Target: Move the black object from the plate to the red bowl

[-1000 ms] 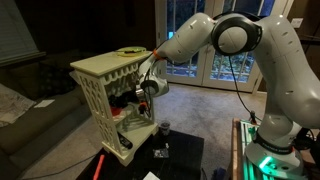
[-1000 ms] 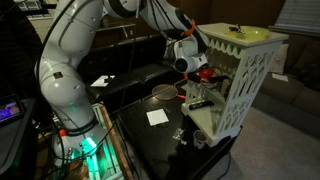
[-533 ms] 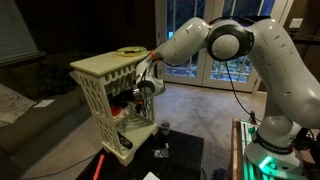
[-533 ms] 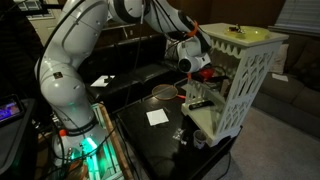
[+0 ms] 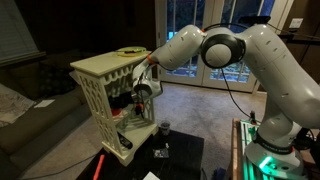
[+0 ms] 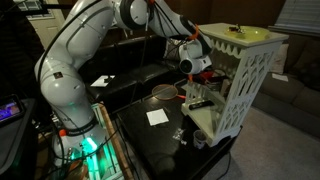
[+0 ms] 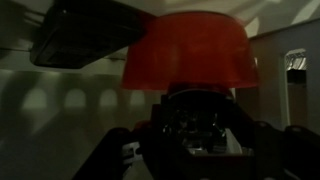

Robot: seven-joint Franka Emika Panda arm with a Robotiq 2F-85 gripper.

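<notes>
The red bowl comes down slightly with my gripper next for release in the shelf unit, since the held bowl is already inside it.
A cream lattice rack stands on the black table. The plate with the pale yellowish-green rim lies on the rack's top; it also shows in an exterior view. The red bowl is held close ahead in the wrist view, inside the rack's middle shelf opening. My gripper reaches into that shelf opening. It is shut on the red bowl, held by its edge just in front of the fingers.
A dark cylindrical cup, a flat black item with white marks and a long red stick lie on the table by the rack. A white paper and a badminton racket lie nearby. The rack's posts flank the gripper.
The arm has pushed the gripper a little deeper into the rack's middle shelf, with the red bowl. The elbow has swung slightly; the gripper has also come down a little.
</notes>
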